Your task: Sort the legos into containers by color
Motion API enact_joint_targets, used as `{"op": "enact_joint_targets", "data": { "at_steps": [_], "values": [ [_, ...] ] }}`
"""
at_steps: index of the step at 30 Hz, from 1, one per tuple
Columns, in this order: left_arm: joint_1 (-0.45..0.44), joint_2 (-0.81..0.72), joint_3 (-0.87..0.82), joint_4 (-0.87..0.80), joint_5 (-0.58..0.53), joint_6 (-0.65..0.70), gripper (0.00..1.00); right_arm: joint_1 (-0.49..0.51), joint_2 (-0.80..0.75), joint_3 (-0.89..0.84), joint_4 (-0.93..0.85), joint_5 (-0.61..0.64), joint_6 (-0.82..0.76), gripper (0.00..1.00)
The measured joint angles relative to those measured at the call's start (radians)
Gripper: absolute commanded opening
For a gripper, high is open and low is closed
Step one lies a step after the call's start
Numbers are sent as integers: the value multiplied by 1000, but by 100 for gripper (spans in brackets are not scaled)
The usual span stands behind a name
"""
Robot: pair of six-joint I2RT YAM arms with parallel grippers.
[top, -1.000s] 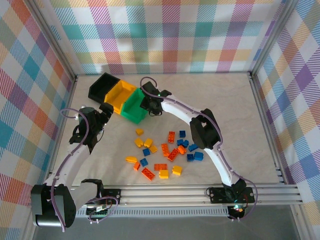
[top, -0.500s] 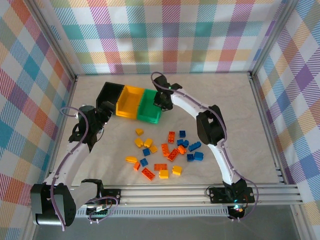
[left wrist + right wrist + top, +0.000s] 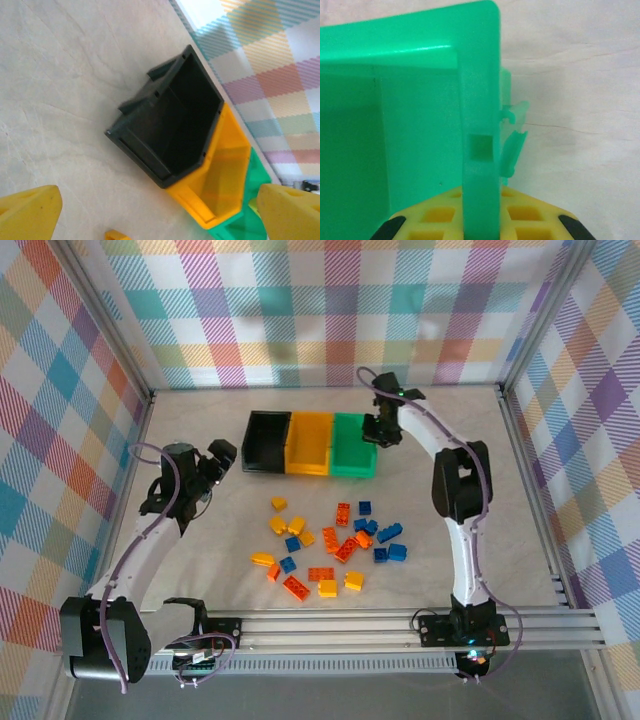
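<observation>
I need to pull my right gripper back and drag the joined bins toward the scattered legos, then let go of the green bin's side.
Three joined bins stand in a row at the back of the table: black (image 3: 267,441), yellow-orange (image 3: 310,444) and green (image 3: 353,445), all without bricks inside. My right gripper (image 3: 377,433) is shut on the green bin's right wall (image 3: 480,125), one finger on each side of it (image 3: 480,220). My left gripper (image 3: 222,458) hangs open just left of the black bin (image 3: 175,125), its yellow fingers (image 3: 30,215) wide apart and holding nothing. Several yellow, orange and blue legos (image 3: 330,545) lie scattered on the table in front of the bins.
A single yellow lego (image 3: 117,235) lies on the table below the black bin in the left wrist view. Checked walls close off the table at the back and both sides. An aluminium rail (image 3: 330,620) runs along the near edge.
The row of bins has slid right and turned until it lies parallel to the back wall, carried by my right gripper. My left gripper has barely moved and now stands apart from the black bin.
</observation>
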Motion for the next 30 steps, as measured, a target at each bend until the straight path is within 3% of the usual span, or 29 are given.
{"op": "enact_joint_targets", "data": {
  "at_steps": [7,18,19,20,21,22,24,30],
  "values": [
    [-20,24,3,-11,3,13,100,-58,-127,-214,50,-70,-140,0],
    [-26,24,9,-30,3,28,100,-54,-233,-434,146,-114,-178,0],
    [-26,25,10,-29,3,28,100,-54,-234,-437,148,-114,-178,5],
    [-26,27,12,-30,3,29,100,-54,-234,-438,150,-114,-178,16],
    [-27,29,14,-29,3,29,100,-54,-235,-439,154,-111,-176,34],
    [-28,31,15,-29,3,31,100,-54,-237,-445,160,-110,-172,45],
    [-31,33,15,-30,3,35,100,-54,-251,-466,172,-108,-170,53],
    [-56,36,31,-48,3,55,100,-54,-376,-535,219,-91,-118,63]
  ]
}}
